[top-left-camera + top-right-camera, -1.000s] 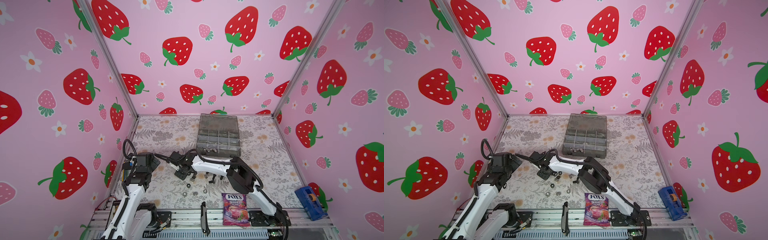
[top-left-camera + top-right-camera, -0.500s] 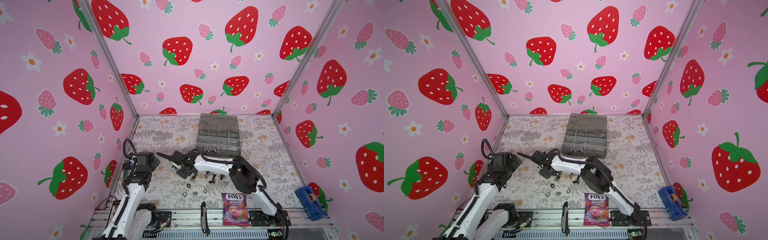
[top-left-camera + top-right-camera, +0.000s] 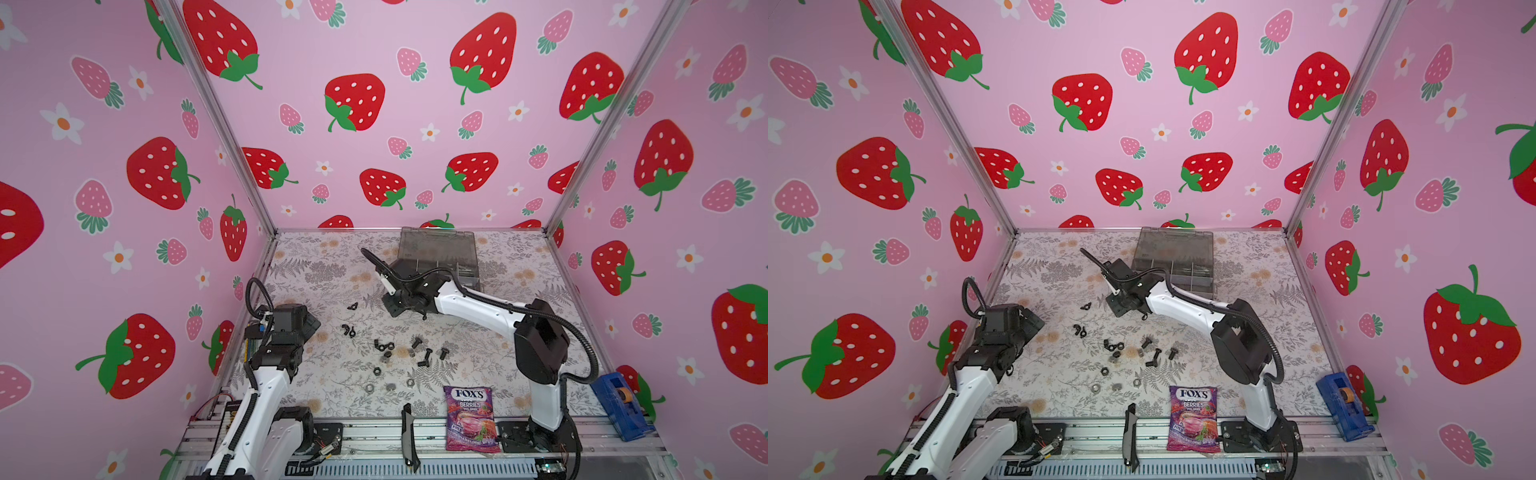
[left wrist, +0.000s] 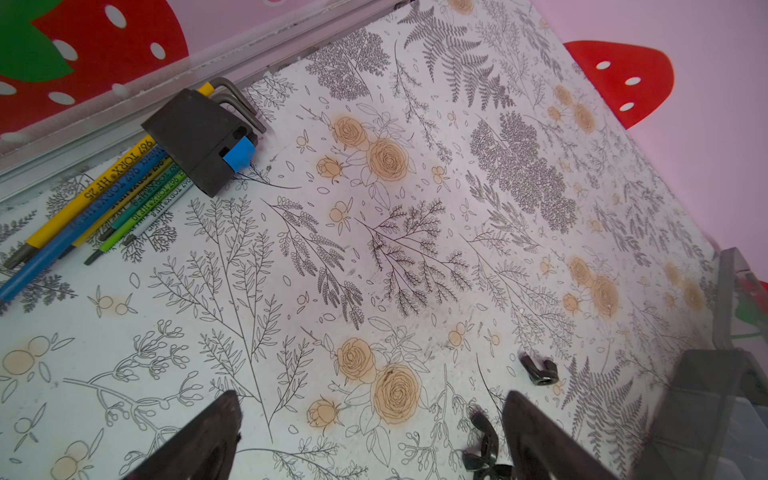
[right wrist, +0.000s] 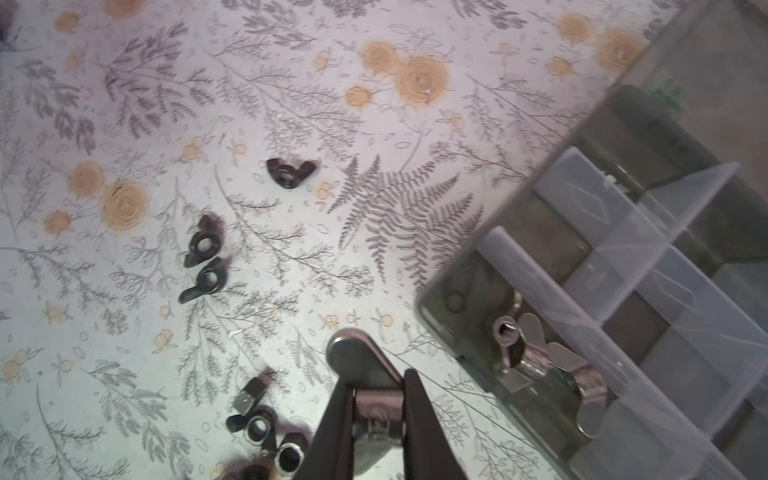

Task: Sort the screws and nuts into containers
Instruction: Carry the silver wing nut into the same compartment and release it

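The right gripper goes sideways over the near corner section of the grey organiser box next and releases the silver winged nut, since matching nuts lie there.
In the right wrist view my right gripper is shut on a silver winged nut. It hangs just beside the near corner of the grey organiser box; that corner compartment holds silver winged nuts. In both top views the right gripper is in front of the box's containers. Loose black and silver nuts and black screws lie mid-table. My left gripper stands open and empty, with black winged nuts by one finger.
A purple candy bag and a black knife lie at the front edge. A blue tape dispenser sits at the front right. A set of Torx keys rests along the left wall rail. The box lid stands up at the back.
My right gripper has lifted from the pile of loose parts and moved back and right toward the organiser box, still shut. The left arm has stayed put.
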Controlling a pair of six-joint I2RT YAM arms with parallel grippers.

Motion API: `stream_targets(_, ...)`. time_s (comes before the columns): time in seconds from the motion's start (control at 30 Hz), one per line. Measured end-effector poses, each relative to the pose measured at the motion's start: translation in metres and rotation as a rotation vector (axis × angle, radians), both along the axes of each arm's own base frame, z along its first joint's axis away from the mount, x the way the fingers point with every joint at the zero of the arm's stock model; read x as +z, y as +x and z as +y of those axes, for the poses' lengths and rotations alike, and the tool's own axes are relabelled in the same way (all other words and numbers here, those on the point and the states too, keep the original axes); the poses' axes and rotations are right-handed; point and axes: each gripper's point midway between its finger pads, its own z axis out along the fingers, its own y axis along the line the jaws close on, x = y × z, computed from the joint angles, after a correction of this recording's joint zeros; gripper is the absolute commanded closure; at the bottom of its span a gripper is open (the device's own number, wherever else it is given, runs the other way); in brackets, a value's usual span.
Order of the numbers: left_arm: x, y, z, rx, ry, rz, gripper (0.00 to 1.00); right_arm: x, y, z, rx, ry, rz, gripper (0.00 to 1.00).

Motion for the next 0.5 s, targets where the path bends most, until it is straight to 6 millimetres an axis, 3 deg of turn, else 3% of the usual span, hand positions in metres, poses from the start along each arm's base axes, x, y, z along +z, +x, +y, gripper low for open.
stream_targets(0.23, -0.006, 0.002, -0.004, -0.017, -0.018, 0.019, 0.01, -0.021, 0.037, -0.058, -0.170, -0.020, 0.053, 1.00)
stream_targets(0.5, -0.018, 0.003, -0.008, -0.035, -0.039, 0.065, 0.01, -0.033, 0.044, -0.078, -0.223, -0.037, 0.080, 1.00)
